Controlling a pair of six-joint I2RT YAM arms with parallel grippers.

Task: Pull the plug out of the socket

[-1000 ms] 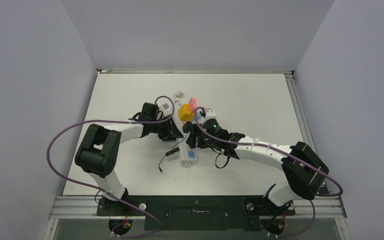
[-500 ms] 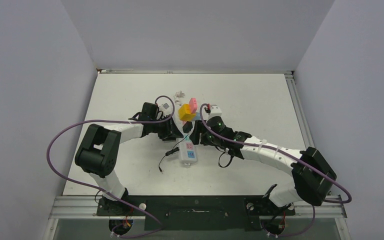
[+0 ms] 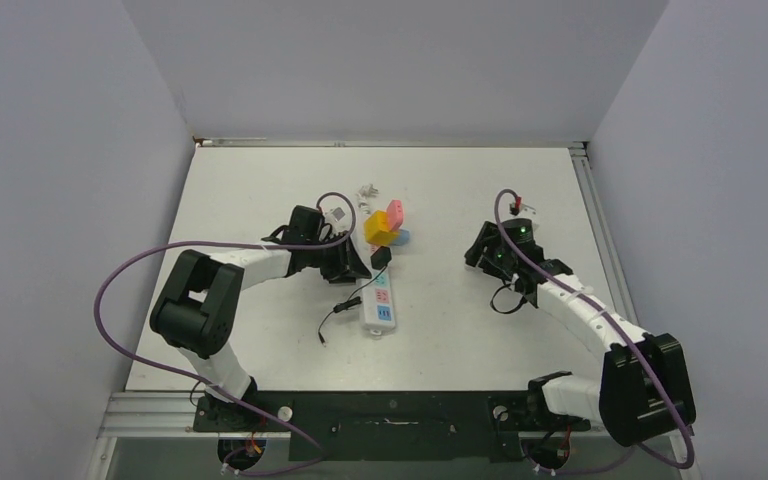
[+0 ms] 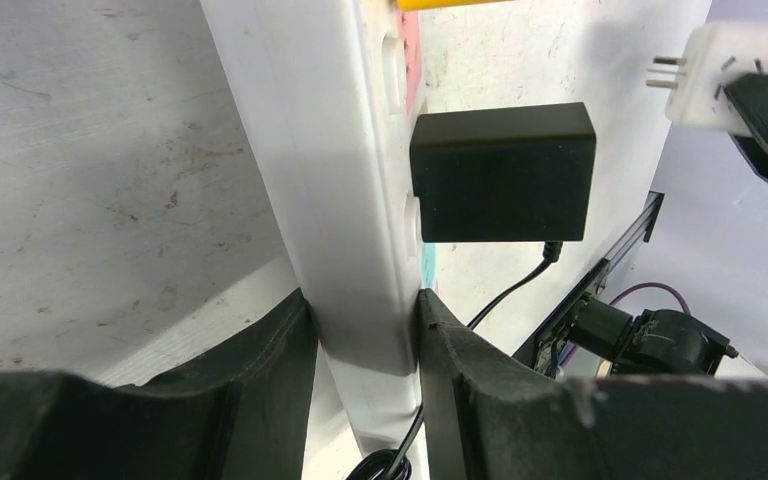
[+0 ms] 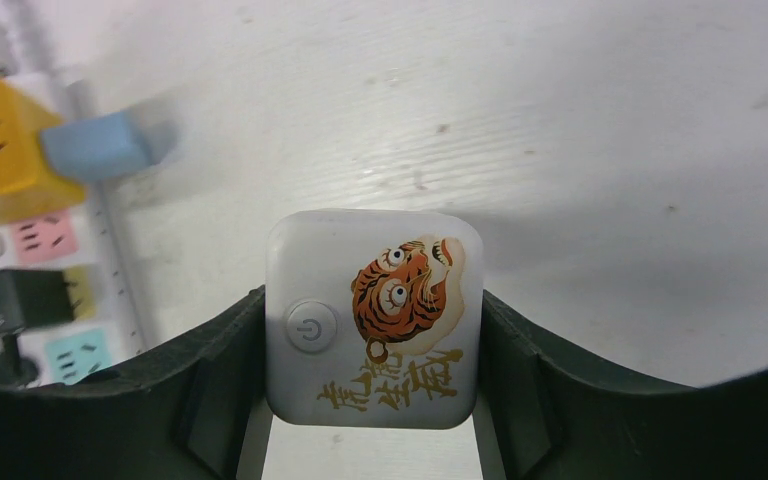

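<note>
My right gripper has the white plug free of the socket, so it needs to bring the plug down onto the table away from the strip (image 3: 380, 302) and let go of it.
The strip, a long white power strip (image 3: 380, 302) with pastel outlet faces, lies mid-table. A black adapter (image 3: 381, 256) and yellow (image 3: 373, 226), pink (image 3: 395, 214) and blue (image 3: 401, 238) plugs sit in its far part. My left gripper (image 3: 348, 264) is shut on the strip's body (image 4: 330, 170), fingers on both sides, below the black adapter (image 4: 503, 170). My right gripper (image 3: 484, 250) stands well right of the strip, shut on a white plug with a tiger picture (image 5: 380, 290), free of the strip. The strip shows at the left edge of the right wrist view (image 5: 30, 230).
A white cord (image 3: 366, 190) lies bundled behind the strip. A thin black cord (image 3: 338, 308) runs from the adapter to the left of the strip. Grey walls enclose the table on three sides.
My right gripper has moved from the strip far to the right, taking the white tiger plug out with it. The strip has swung straighter. The left gripper still holds it.
</note>
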